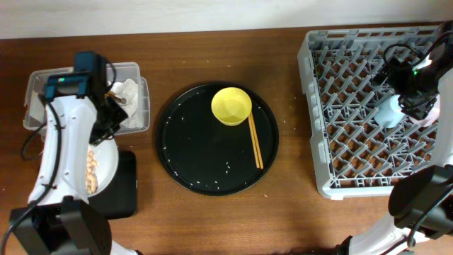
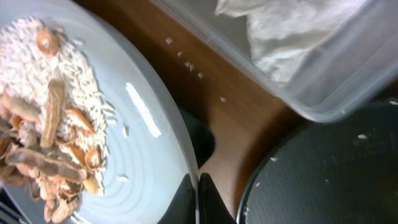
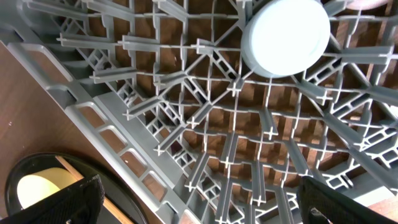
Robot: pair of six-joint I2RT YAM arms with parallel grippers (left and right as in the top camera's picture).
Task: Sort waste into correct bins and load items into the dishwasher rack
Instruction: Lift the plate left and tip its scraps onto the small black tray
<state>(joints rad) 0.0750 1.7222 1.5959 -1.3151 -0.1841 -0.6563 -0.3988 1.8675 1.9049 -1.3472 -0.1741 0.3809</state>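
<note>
The plate (image 1: pixel 105 161) has scraps on it, so I should next tilt my left gripper over the shallow tray, then swing across and lower to release on the round tray's bare near part.
My left gripper (image 2: pixel 198 200) is shut on the rim of the grey round plate (image 2: pixel 143 118), which carries rice crumbs and beige nut-like scraps (image 2: pixel 50 130). In the overhead view the plate (image 1: pixel 105 161) sits partly over the shallow black tray (image 1: pixel 124 185), with my left gripper (image 1: pixel 106 131) at its upper edge. The clear tub (image 1: pixel 138 106) holds white napkins (image 1: pixel 127 91). My right gripper (image 3: pixel 205 205) is open and empty above the dishwasher rack (image 3: pixel 186 106). The light-blue cup (image 3: pixel 286 34) stands upside down in the rack (image 1: pixel 354 106). The yellow bowl (image 1: pixel 231 105) and chopsticks (image 1: pixel 255 142) lie on the round tray.
The large round black tray (image 1: pixel 205 159) with scattered crumbs lies mid-table, and its edge shows in the left wrist view (image 2: pixel 311 174). A pinkish item beside the right arm (image 1: pixel 427 119) is mostly hidden. Bare wooden table lies between the round tray and the rack.
</note>
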